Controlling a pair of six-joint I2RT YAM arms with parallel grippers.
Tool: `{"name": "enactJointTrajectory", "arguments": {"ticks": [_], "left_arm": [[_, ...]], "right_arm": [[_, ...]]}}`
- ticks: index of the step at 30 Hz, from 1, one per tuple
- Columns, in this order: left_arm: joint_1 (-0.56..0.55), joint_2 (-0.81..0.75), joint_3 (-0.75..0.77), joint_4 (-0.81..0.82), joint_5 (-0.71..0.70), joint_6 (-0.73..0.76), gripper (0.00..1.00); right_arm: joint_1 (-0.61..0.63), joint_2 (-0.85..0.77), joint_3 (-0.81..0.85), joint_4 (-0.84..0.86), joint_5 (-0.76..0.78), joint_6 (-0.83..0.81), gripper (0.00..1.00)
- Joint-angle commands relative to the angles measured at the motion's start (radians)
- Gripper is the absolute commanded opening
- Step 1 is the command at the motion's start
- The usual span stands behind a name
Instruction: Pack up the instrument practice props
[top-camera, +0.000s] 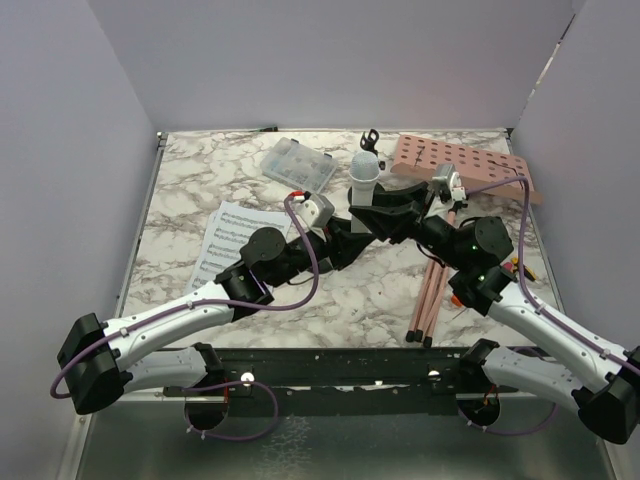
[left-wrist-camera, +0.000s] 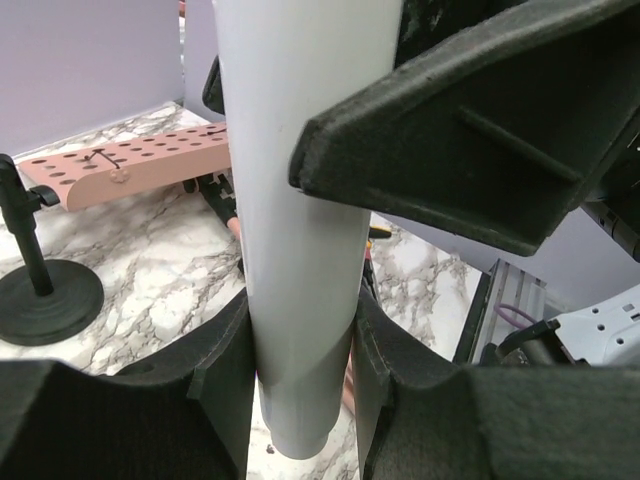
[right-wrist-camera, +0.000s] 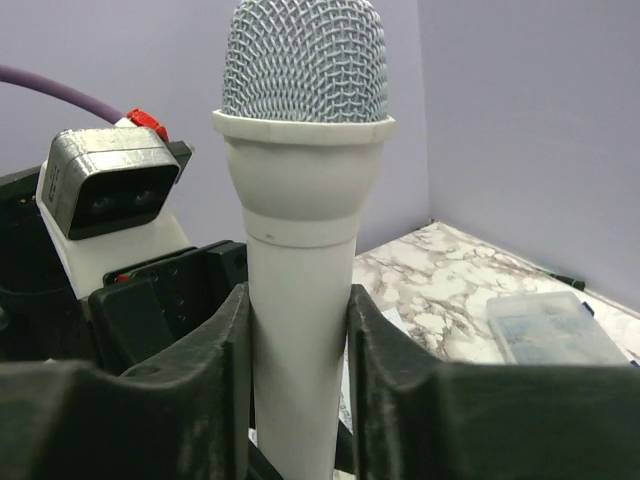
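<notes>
My right gripper will next go down beside the pink tripod legs, below it, to the right in the top view, tip the upright microphone flat and then release it.
A white microphone (top-camera: 363, 172) with a silver mesh head stands upright above the middle of the table. My left gripper (top-camera: 368, 232) is shut on the lower end of its handle (left-wrist-camera: 300, 200), pads against both sides. My right gripper (top-camera: 385, 200) holds the same handle (right-wrist-camera: 300, 250) higher up, just under the head, both jaws touching it. The pink perforated board (top-camera: 470, 165) lies at the back right, with thin pink tripod legs (top-camera: 432, 290) in front of it. Sheet-music pages (top-camera: 235, 235) lie to the left. A black round-based mic holder (left-wrist-camera: 45, 300) stands behind.
A clear plastic box (top-camera: 298, 167) lies at the back, left of the microphone. Purple walls close in the marble table (top-camera: 190, 190) on three sides. The two arms cross close together at the centre, and their cables loop above them.
</notes>
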Motion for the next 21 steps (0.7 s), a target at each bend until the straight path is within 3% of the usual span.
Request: {"name": "enactJointTrajectory", "arguments": {"ticks": [1, 3, 4, 12, 15, 21], "left_arm": [[-0.004, 0.011, 0.004, 0.034, 0.057, 0.006, 0.0], [-0.006, 0.011, 0.001, 0.036, 0.055, 0.012, 0.0], [-0.006, 0.009, 0.0, 0.036, 0.054, 0.016, 0.02], [-0.007, -0.046, -0.03, 0.032, -0.082, 0.133, 0.54], [-0.004, -0.077, -0.034, 0.009, -0.175, 0.207, 0.67], [-0.004, -0.114, 0.004, -0.095, -0.364, 0.345, 0.81]], "right_arm": [[-0.001, 0.014, 0.042, -0.061, 0.001, -0.011, 0.19], [-0.001, 0.011, 0.044, -0.083, 0.003, -0.014, 0.03], [-0.001, 0.006, 0.043, -0.099, 0.007, -0.016, 0.01], [-0.001, -0.084, 0.058, -0.328, 0.153, -0.056, 0.0], [-0.001, -0.118, 0.083, -0.494, 0.283, -0.061, 0.01], [-0.001, -0.176, 0.118, -0.823, 0.599, -0.013, 0.0]]}}
